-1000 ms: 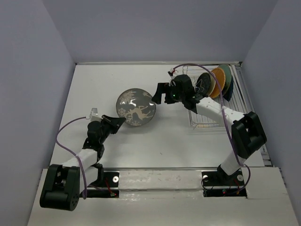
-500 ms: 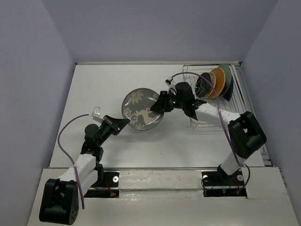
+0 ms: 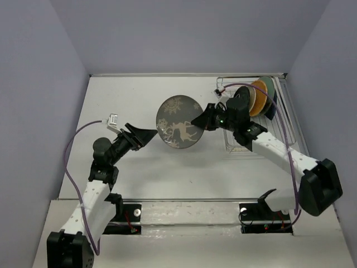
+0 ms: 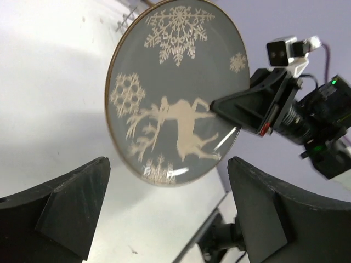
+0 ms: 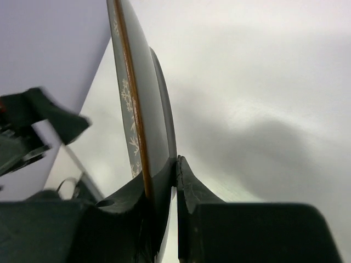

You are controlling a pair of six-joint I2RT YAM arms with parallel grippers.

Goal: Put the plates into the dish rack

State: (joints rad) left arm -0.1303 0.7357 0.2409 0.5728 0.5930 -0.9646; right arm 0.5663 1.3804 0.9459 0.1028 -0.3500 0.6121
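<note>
My right gripper swings outward next, over bare wire beside the dark plate in the dish rack, then turns the grey-brown plate parallel and lowers it.
The grey-brown plate (image 3: 179, 123) with a white deer and snowflakes is held tilted in the air over the middle of the table, its face turned up. My right gripper (image 3: 202, 121) is shut on its right rim; the right wrist view shows the plate (image 5: 143, 109) edge-on, pinched between the fingers of the right gripper (image 5: 174, 164). My left gripper (image 3: 142, 137) hangs open just left of the plate, apart from it. In the left wrist view the plate (image 4: 175, 93) faces me beyond the wide-spread fingers of the left gripper (image 4: 167, 189). The dish rack (image 3: 237, 146) at the right holds several plates upright, the orange plate (image 3: 258, 96) among them.
The rack's near half (image 3: 245, 139) shows bare wire tines. The grey walls close in the table at the back and both sides. A purple cable (image 3: 72, 151) loops off the left arm, and another runs along the right arm.
The left gripper opened and let go of the patterned plate, while the right gripper shut on its rim. The plate moved right and toward the back, tipping more upright.
</note>
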